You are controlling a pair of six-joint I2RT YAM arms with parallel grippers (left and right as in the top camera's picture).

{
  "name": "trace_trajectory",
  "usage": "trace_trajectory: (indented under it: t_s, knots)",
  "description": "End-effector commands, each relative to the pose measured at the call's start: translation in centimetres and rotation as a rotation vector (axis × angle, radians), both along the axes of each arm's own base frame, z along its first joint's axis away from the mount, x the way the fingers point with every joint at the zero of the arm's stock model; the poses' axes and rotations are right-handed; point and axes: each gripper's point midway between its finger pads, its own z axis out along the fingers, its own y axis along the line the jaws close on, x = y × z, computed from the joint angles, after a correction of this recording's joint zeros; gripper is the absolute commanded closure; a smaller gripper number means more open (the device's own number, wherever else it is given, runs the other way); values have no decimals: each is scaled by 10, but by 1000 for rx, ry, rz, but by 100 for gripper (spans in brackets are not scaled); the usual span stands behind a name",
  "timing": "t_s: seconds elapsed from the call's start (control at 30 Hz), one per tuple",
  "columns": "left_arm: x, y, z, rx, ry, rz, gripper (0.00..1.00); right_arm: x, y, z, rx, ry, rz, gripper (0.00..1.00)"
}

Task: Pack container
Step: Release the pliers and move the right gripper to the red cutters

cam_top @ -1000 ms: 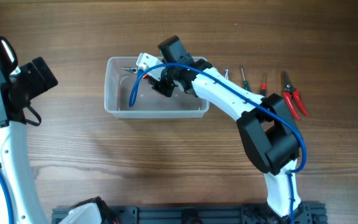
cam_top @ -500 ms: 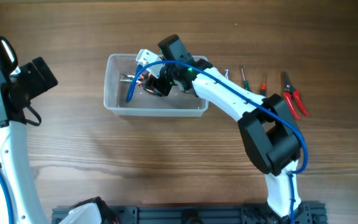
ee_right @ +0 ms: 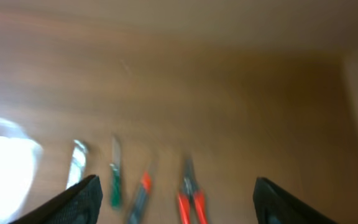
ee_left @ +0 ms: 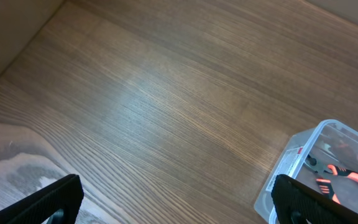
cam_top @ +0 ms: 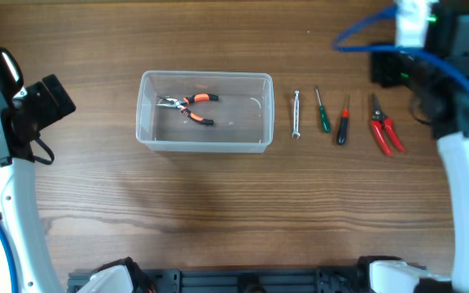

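Observation:
My right gripper lowers onto the red cutters' handle nearer the red-and-black screwdriver next, since the cutters lie on the tabletop below its open fingers.
The clear container [cam_top: 204, 76] stands left of the table's middle. Orange-handled pliers [cam_top: 190, 107] lie inside it. The left wrist view catches the container's corner [ee_left: 291, 165] and the pliers [ee_left: 344, 177] at lower right. My left gripper [ee_left: 178, 202] hovers open over bare wood, left of the container. High over the back right of the table, my right gripper [ee_right: 179, 202] is open with nothing between its fingers, and its view is blurred. The container [ee_right: 5, 168] is a pale blur at that view's left edge.
Right of the container a row of tools lies on the wood: a silver wrench [cam_top: 296, 114], a green screwdriver [cam_top: 321, 112], a red-and-black screwdriver [cam_top: 344, 122] and red cutters [cam_top: 383, 126]. The right arm stands beside the cutters.
My right arm has pulled out of the container and swung up to the back right. It opened and left the pliers lying in the container. The left arm has not moved.

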Motion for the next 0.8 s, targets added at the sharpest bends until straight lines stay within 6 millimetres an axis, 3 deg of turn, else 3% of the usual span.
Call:
trace_trajectory:
  t_s: [0.0,0.07,0.13,0.27,0.3,0.33,0.4,0.67,0.7,0.77]
  knots:
    - [-1,4,0,-4,-4,28,0,-10,-28,-119,169,303,-96,18]
    - [-1,4,0,-4,-4,28,0,-20,-39,-175,170,431,-116,18]
    - [-1,4,0,-4,-4,28,0,-24,-43,-213,168,509,-106,18]
    - [-1,4,0,-4,-4,28,0,-32,-41,-262,137,656,-7,22]
    - [-1,4,0,-4,-4,28,0,-34,-41,-269,131,676,10,23]
    - [-1,4,0,-4,-4,28,0,-36,-43,-278,107,705,39,32]
    - [-1,4,0,-4,-4,28,0,-41,-53,-289,56,750,12,32]
    - [-1,4,0,-4,-4,28,0,-45,-53,-302,55,786,34,32]
    - [-1,4,0,-4,-4,28,0,-45,-53,-304,55,787,33,34]
    - [-1,4,0,-4,-4,28,0,-46,-53,-306,57,795,33,50]
